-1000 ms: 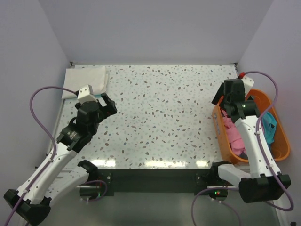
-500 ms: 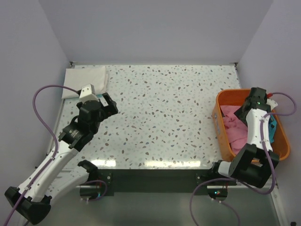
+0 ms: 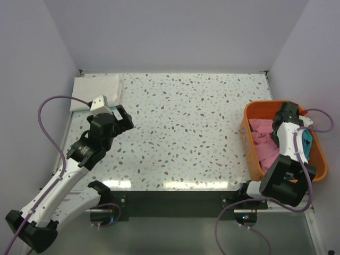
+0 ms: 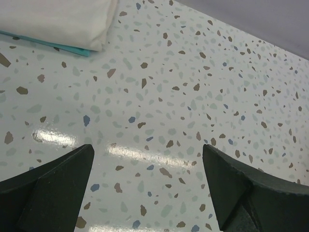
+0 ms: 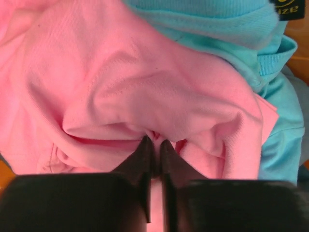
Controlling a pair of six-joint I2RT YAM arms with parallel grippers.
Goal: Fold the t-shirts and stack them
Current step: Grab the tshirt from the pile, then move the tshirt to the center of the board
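My right gripper should rise out of the basket [image 3: 249, 150], swing over the bare speckled tabletop and go down to release, as there is open space.
A crumpled pink t-shirt [image 3: 262, 137] [image 5: 145, 92] lies in the orange basket [image 3: 249, 150] at the right, with a teal t-shirt [image 5: 227, 34] [image 3: 305, 142] beside it. My right gripper [image 5: 157, 142] reaches down into the basket and is shut on a fold of the pink cloth, which bunches around the fingertips. A folded white t-shirt [image 3: 98, 91] [image 4: 53, 19] rests at the table's far left corner, with a teal edge [image 4: 58, 46] under it. My left gripper [image 3: 121, 114] [image 4: 147, 188] hovers open over bare tabletop near that stack.
The speckled tabletop [image 3: 186, 127] spreads between the two arms. Grey walls close in the back and both sides. The basket sits against the right wall, its rim around my right wrist.
My right arm dropped into the basket and its jaws closed on the pink t-shirt. The left arm has barely moved.
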